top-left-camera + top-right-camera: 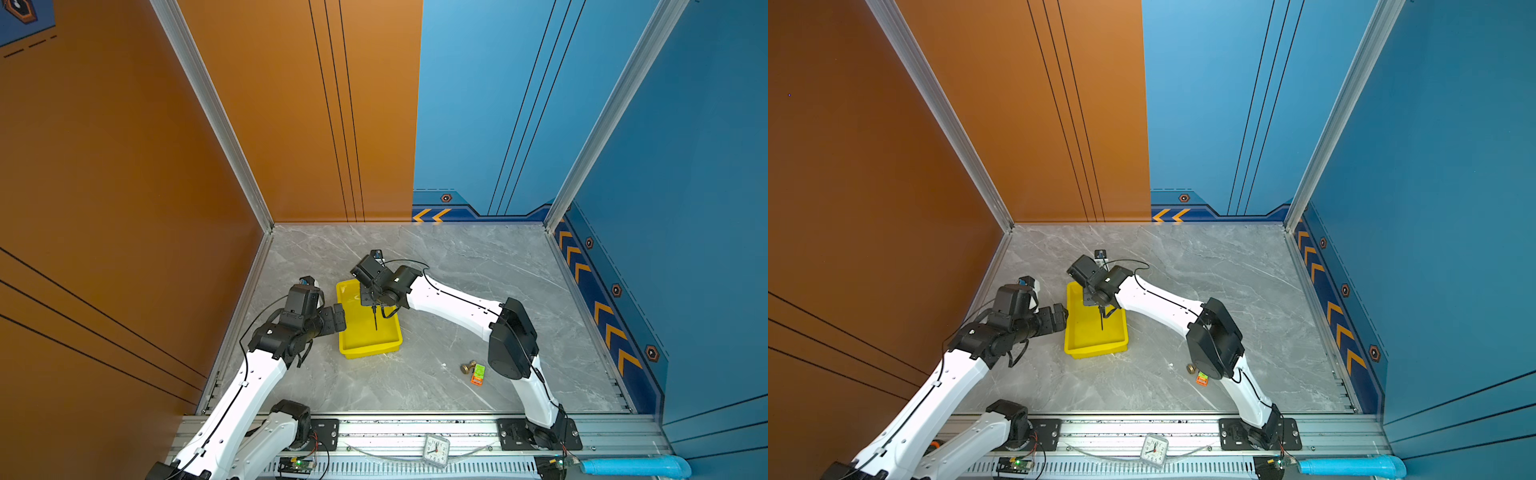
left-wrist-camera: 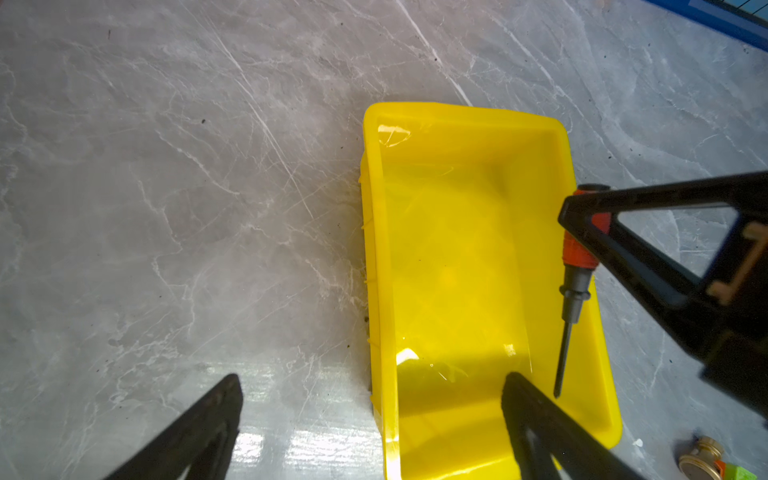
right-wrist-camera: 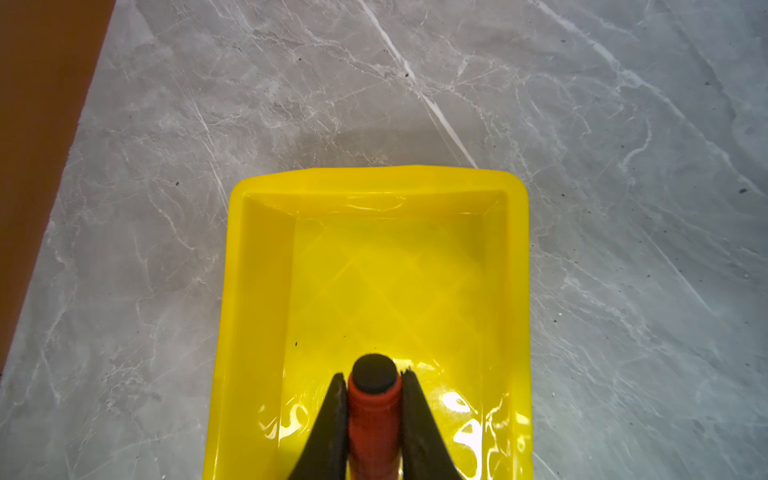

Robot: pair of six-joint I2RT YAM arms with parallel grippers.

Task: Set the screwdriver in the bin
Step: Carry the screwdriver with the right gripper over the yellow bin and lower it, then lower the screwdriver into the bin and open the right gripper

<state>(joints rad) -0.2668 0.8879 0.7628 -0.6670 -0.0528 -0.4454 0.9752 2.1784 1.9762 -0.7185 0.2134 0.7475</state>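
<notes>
I should next lower my right gripper between the bin's sides and let go of the screwdriver handle (image 3: 374, 411), because the open bottom of the yellow bin (image 3: 388, 308) is below my gripper.
The screwdriver (image 2: 581, 249) has an orange-red handle and a thin dark shaft. It hangs upright, tip down, over the yellow bin (image 2: 376, 249). My right gripper (image 3: 374, 378) is shut on the screwdriver handle (image 3: 374, 411), with a finger on each side. In both top views the screwdriver shaft (image 1: 375, 319) (image 1: 1101, 320) points down from the right gripper (image 1: 374, 305) into the bin (image 1: 370, 349) (image 1: 1096, 349). My left gripper (image 2: 372, 380) is open and holds nothing. It straddles the bin's left wall, one finger over the table and one over the bin's inside. In a top view the left gripper (image 1: 338, 318) sits at the bin's left rim.
A brass knob (image 1: 468, 367) and a small orange-and-green box (image 1: 478, 375) lie on the grey marble table right of the bin, near the right arm's elbow. An alarm clock (image 1: 436, 451) sits on the front rail. Orange and blue walls close in the table.
</notes>
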